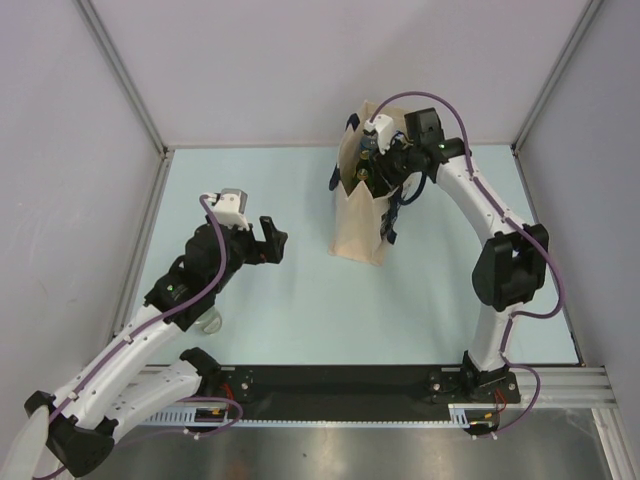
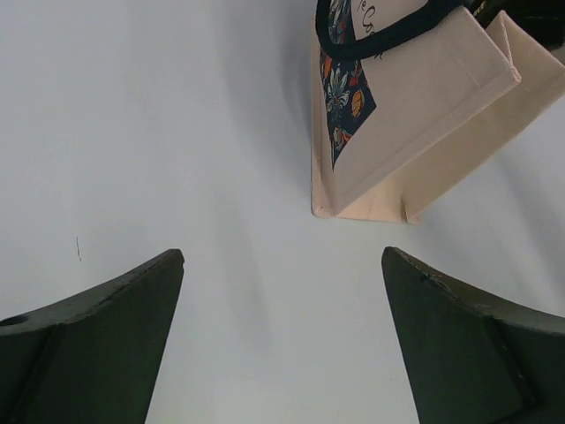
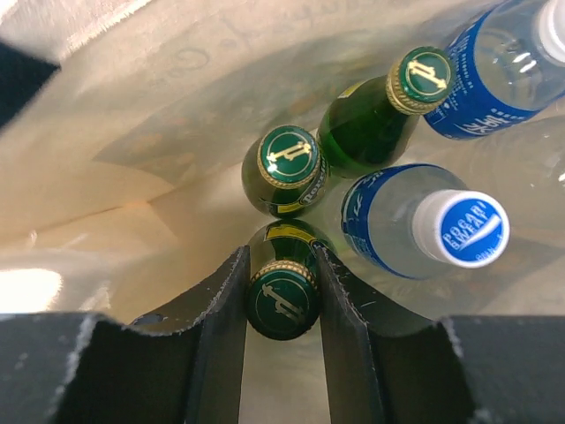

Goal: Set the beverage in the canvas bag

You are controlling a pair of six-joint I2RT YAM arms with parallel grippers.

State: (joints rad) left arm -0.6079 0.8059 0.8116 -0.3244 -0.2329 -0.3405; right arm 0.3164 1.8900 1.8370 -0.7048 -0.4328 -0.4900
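The held bottle's cap is higher than the standing green bottles' caps, so my right gripper should lower it deeper into the bag next, right beside them.
The beige canvas bag (image 1: 360, 215) with navy handles stands upright at the table's back middle; it also shows in the left wrist view (image 2: 415, 132). My right gripper (image 3: 282, 291) is down inside the bag's mouth, shut on the neck of a green glass bottle (image 3: 282, 300). Two more green bottles (image 3: 287, 168) (image 3: 384, 115) and two clear water bottles with blue labels (image 3: 424, 230) (image 3: 503, 71) stand inside the bag. My left gripper (image 1: 270, 240) is open and empty over the table, left of the bag.
A clear bottle or cup (image 1: 208, 320) lies partly hidden under my left arm near the table's front left. Grey walls enclose the table on three sides.
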